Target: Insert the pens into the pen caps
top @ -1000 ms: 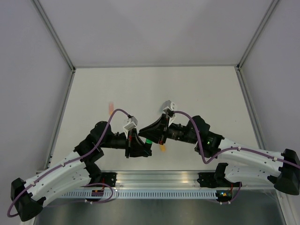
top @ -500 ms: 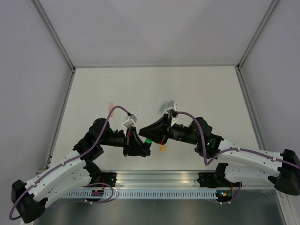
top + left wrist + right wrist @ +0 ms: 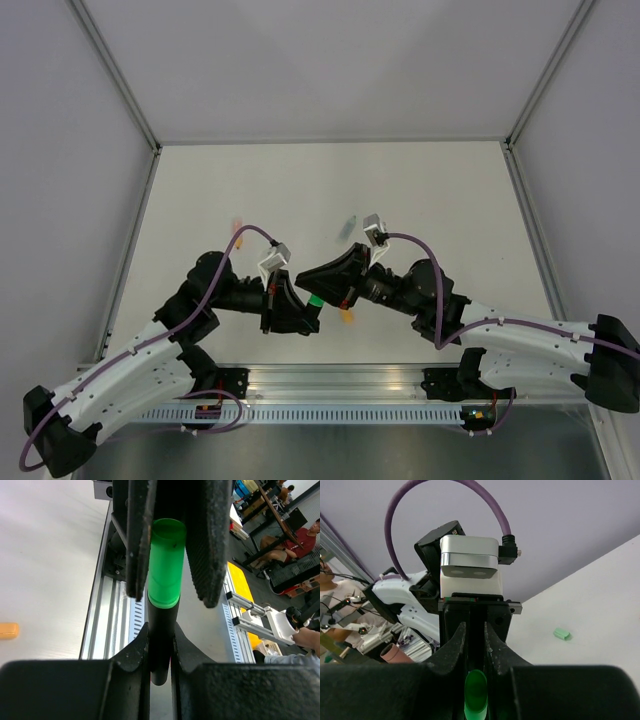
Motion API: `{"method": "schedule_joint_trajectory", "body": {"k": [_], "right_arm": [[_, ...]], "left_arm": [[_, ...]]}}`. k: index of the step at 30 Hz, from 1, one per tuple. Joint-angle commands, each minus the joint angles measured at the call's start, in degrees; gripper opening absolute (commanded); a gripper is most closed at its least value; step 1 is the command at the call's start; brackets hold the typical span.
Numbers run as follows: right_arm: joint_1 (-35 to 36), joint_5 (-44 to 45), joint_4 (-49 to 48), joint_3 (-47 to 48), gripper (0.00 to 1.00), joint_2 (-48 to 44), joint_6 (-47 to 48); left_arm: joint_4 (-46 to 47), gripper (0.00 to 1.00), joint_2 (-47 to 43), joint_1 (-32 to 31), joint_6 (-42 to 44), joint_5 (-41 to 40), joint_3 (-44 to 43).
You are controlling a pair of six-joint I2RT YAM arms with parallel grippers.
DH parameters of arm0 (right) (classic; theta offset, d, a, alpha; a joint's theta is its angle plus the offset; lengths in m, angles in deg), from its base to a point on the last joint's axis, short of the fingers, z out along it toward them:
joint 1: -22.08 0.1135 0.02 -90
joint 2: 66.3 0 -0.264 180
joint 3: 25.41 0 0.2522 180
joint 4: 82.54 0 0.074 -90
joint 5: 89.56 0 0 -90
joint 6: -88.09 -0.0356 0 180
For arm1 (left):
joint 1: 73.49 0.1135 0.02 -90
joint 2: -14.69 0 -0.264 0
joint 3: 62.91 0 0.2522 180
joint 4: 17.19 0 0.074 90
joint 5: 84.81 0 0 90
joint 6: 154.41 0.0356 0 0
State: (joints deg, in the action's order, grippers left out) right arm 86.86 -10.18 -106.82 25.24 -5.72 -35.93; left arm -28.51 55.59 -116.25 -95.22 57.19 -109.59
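I will lower my left gripper, tilt it down and release the capped black pen, as bare tabletop short of the pale green piece is below the gripper.
My left gripper (image 3: 160, 630) is shut on the black pen barrel (image 3: 160, 645). My right gripper (image 3: 475, 627) faces it and is shut on the bright green cap (image 3: 476, 695). The cap (image 3: 166, 562) meets the barrel end to end. In the top view the two grippers, left (image 3: 300, 318) and right (image 3: 322, 285), meet above the table's near edge, with green (image 3: 315, 300) showing between them. The orange-yellow cap (image 3: 346, 314) lies on the table just right of them; it also shows in the left wrist view (image 3: 7, 630). The pale pink-orange pen (image 3: 237, 228) lies at the left.
A small pale green piece (image 3: 346, 228) lies on the table beyond the grippers; another green piece shows in the right wrist view (image 3: 562, 634). The metal rail (image 3: 330, 380) runs along the near edge. Grey walls enclose the white table (image 3: 430, 200).
Both grippers stay joined at the pen and cap. The right wrist has shifted right and turned, uncovering the pale green piece. The left wrist has moved slightly up and left.
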Motion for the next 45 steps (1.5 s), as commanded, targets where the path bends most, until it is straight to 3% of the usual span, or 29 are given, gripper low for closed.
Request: {"method": "schedule_joint_trajectory", "body": {"k": [1, 6, 16, 19, 20, 22, 23, 25, 26, 30, 31, 34, 39, 45], "right_arm": [[10.0, -15.4, 17.7, -6.7, 0.0, 4.8, -10.4], [12.1, -6.5, 15.3, -8.6, 0.0, 4.1, -11.2], [14.2, -5.0, 17.2, -5.4, 0.0, 6.2, -9.0], [14.2, 6.4, 27.4, 1.4, 0.0, 2.8, -5.2], [14.1, 16.4, 30.2, 3.5, 0.0, 1.1, -3.4], [14.1, 26.5, 37.3, 11.4, 0.03, -0.3, -1.1], [14.1, 36.0, 39.3, 14.0, 0.08, -0.9, 1.2], [13.5, 44.7, 43.2, 21.1, 0.22, -1.2, 2.5], [13.1, 51.8, 43.2, 22.8, 0.33, -1.5, 3.9], [10.3, 63.9, 43.6, 29.1, 0.54, -2.9, 9.3], [9.5, 64.4, 43.6, 29.6, 0.62, -3.4, 10.2], [6.7, 64.0, 49.2, 31.3, 0.69, -5.2, 9.3], [6.2, 61.3, 53.2, 23.4, 0.73, -10.4, 7.8], [6.2, 57.7, 52.7, 14.1, 0.75, -17.1, 6.3]], "left_arm": [[21.5, 0.02, -0.8, 5.1, -2.2, -25.9, -9.3], [22.2, 0.02, -0.7, 5.1, -2.2, -27.9, -8.7], [22.1, 0.02, 0.5, 5.1, -1.6, -24.9, -8.1], [21.0, 0.02, -0.2, 5.1, -1.5, -23.7, -6.4], [20.5, 0.02, -0.2, 5.1, -1.6, -23.0, -5.1], [19.2, 0.02, 0.0, 5.1, -1.9, -21.9, -2.3], [19.0, 0.02, -0.1, 5.1, -2.1, -21.8, -1.2], [17.9, 0.02, -0.6, 5.1, -2.0, -22.5, 2.1], [16.9, 0.02, -0.9, 5.1, -2.1, -22.7, 3.0], [10.3, 0.02, 0.6, 5.1, 0.0, -24.8, 4.5], [8.9, 0.02, 1.4, 5.1, 0.1, -27.4, 4.2], [3.2, 0.02, 6.4, 5.1, 0.2, -34.9, 3.0], [-0.7, 0.02, 23.3, 5.1, -1.4, -39.2, -2.3], [2.3, 0.02, 42.2, 5.2, -6.6, -40.7, -6.4]]}}
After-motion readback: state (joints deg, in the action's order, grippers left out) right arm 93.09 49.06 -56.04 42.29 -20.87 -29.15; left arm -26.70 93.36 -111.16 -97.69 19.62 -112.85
